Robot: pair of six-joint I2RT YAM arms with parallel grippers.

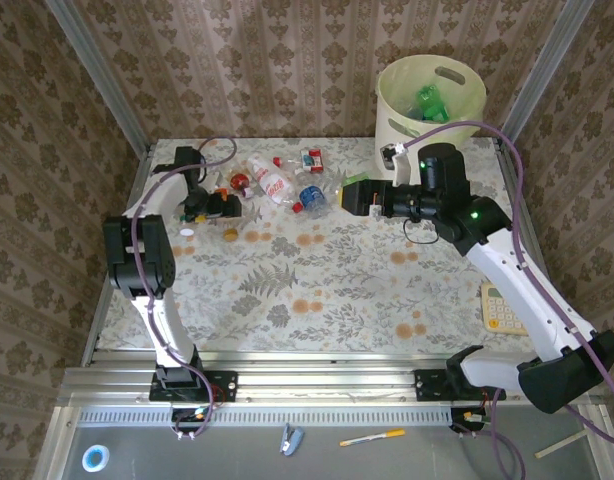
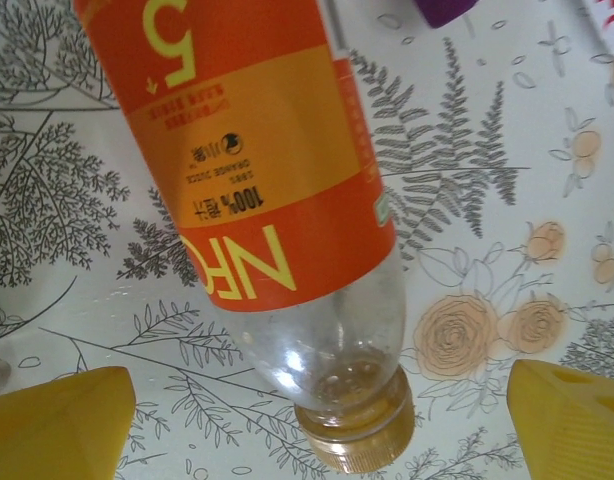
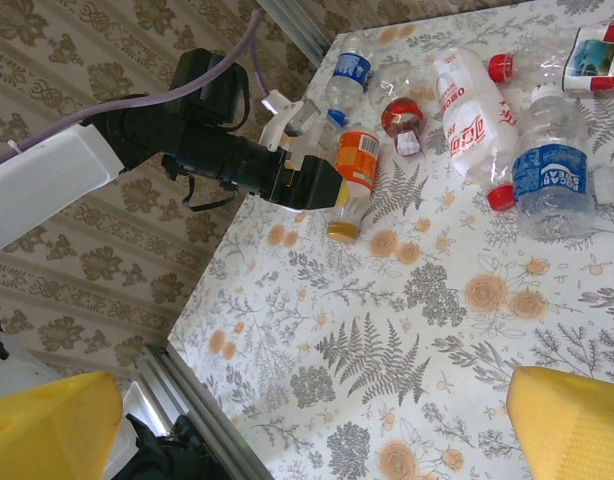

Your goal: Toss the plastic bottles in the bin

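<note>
I need to lower my left gripper's wide-open yellow fingers around the bottle's clear shoulder (image 1: 230, 224) (image 2: 327, 345) next and close them beside the orange label, because the shoulder is below, between them.
An orange-labelled plastic bottle (image 2: 277, 190) lies on the floral table with its amber cap (image 2: 355, 432) toward the camera. My left gripper (image 2: 317, 400) straddles its neck; the yellow fingertips (image 2: 62, 430) stand wide on either side, apart from it, open. In the top view this gripper (image 1: 225, 208) sits at the far left over that bottle's cap (image 1: 230, 234). Several more bottles (image 1: 277, 182) lie beside it, among them a blue-labelled one (image 3: 552, 170) and a red-and-white one (image 3: 472, 120). My right gripper (image 1: 349, 195) hovers open and empty just right of the pile. The cream bin (image 1: 430, 95) stands at the far right.
A green bottle (image 1: 427, 103) lies inside the bin. A pale yellow calculator (image 1: 502, 308) rests by the table's right edge. Patterned walls close in the table at the back and both sides. The right arm's purple cable (image 1: 487, 135) arcs in front of the bin.
</note>
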